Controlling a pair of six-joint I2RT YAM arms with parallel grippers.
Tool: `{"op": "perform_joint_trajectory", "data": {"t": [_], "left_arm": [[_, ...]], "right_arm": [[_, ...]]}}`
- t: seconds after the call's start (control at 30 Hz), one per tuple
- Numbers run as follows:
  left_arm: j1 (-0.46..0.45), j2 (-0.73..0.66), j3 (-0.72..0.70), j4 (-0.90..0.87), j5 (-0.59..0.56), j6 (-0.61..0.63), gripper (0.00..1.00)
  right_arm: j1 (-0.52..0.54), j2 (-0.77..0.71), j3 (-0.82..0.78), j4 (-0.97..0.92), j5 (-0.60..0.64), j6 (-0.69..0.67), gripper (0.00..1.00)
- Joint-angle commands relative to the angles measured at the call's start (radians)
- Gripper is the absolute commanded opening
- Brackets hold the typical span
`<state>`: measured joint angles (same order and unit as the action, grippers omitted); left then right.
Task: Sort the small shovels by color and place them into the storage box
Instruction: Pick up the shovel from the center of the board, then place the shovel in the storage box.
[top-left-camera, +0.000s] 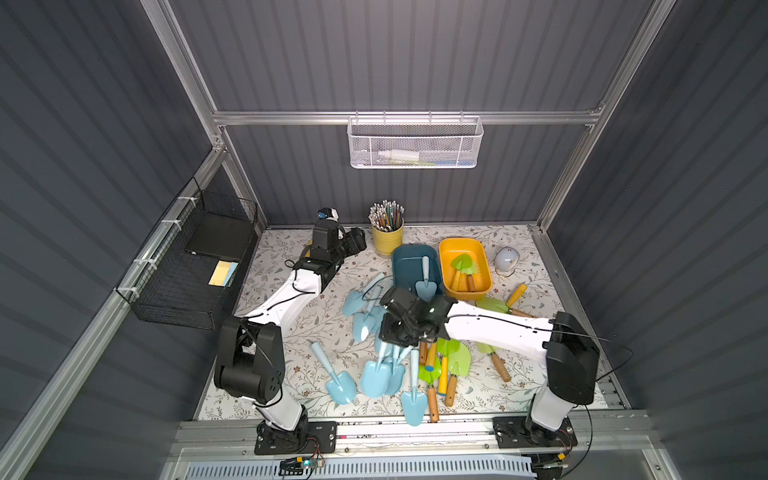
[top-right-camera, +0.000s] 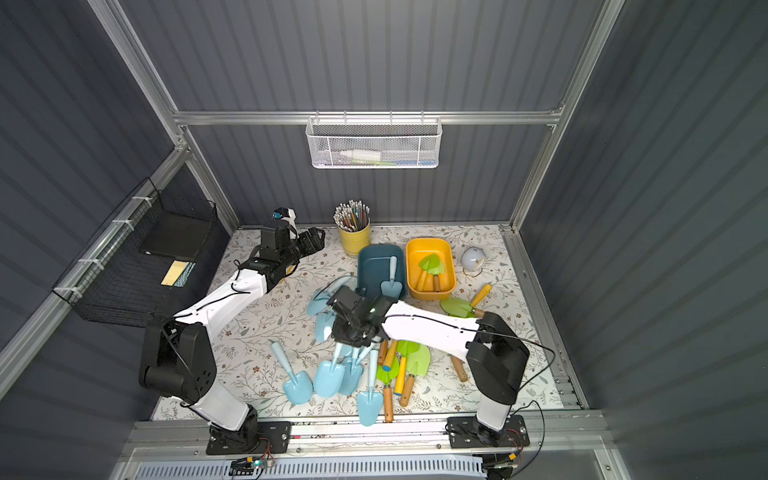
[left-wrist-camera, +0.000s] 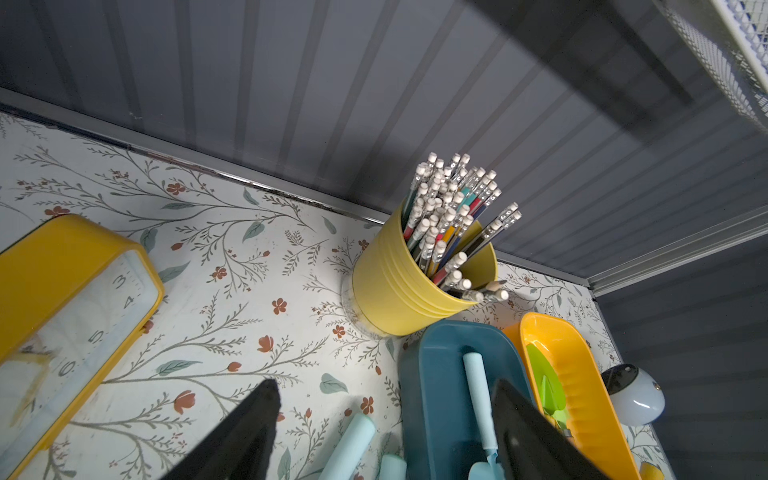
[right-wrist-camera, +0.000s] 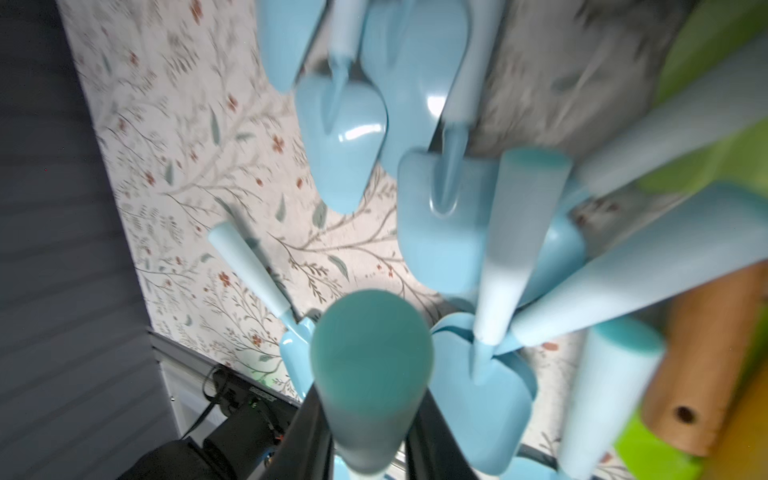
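Note:
The space over the teal box's bare bottom beside one blue shovel is free, so my right gripper will swing outward over it next, lower and release the handle of its shovel.
Several pale blue shovels (top-left-camera: 376, 376) lie heaped mid-table, and lime-green shovels (top-left-camera: 457, 357) with wooden handles lie to their right. My right gripper (top-left-camera: 395, 336) hangs over the blue heap. In the right wrist view it (right-wrist-camera: 365, 415) is shut on the handle of one pale blue shovel (right-wrist-camera: 372, 374). The teal storage box (top-left-camera: 398, 266) holds one blue shovel (top-left-camera: 425, 278). The orange storage box (top-left-camera: 446, 257) beside it holds green shovels (top-left-camera: 463, 266). My left gripper (top-left-camera: 357, 241) is open and holds nothing, at the back left near the teal box (left-wrist-camera: 432, 374).
A yellow cup of pencils (top-left-camera: 387, 239) stands behind the teal box. A white round lamp (top-left-camera: 506, 259) sits right of the orange box. A yellow-framed clock (left-wrist-camera: 62, 266) lies under the left arm. A black wire basket (top-left-camera: 187, 270) and a white mesh basket (top-left-camera: 415, 143) hang on the walls.

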<state>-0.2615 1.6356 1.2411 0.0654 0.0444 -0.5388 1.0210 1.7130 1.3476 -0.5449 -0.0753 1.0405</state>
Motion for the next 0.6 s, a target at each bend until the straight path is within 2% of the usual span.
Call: {"op": "perform_joint_trajectory", "data": {"t": [0.0, 0.13, 0.33, 0.43, 0.57], "left_arm": [[-0.007, -0.015, -0.019, 0.037, -0.003, 0.002, 0.83], [-0.007, 0.020, 0.006, 0.069, -0.005, 0.003, 0.83], [-0.009, 0.003, -0.034, 0.087, 0.007, 0.029, 0.82], [-0.010, -0.011, -0.067, 0.097, -0.018, 0.027, 0.82], [-0.018, 0.008, -0.064, 0.073, -0.038, 0.024, 0.82]], "right_arm": [[-0.136, -0.024, 0.070, -0.116, 0.016, -0.171, 0.00], [-0.319, 0.033, 0.249, -0.200, 0.035, -0.359, 0.00], [-0.552, 0.265, 0.579, -0.301, -0.005, -0.581, 0.00], [-0.608, 0.419, 0.773, -0.348, 0.001, -0.656, 0.00], [-0.622, 0.617, 1.023, -0.419, 0.007, -0.738, 0.00]]}}
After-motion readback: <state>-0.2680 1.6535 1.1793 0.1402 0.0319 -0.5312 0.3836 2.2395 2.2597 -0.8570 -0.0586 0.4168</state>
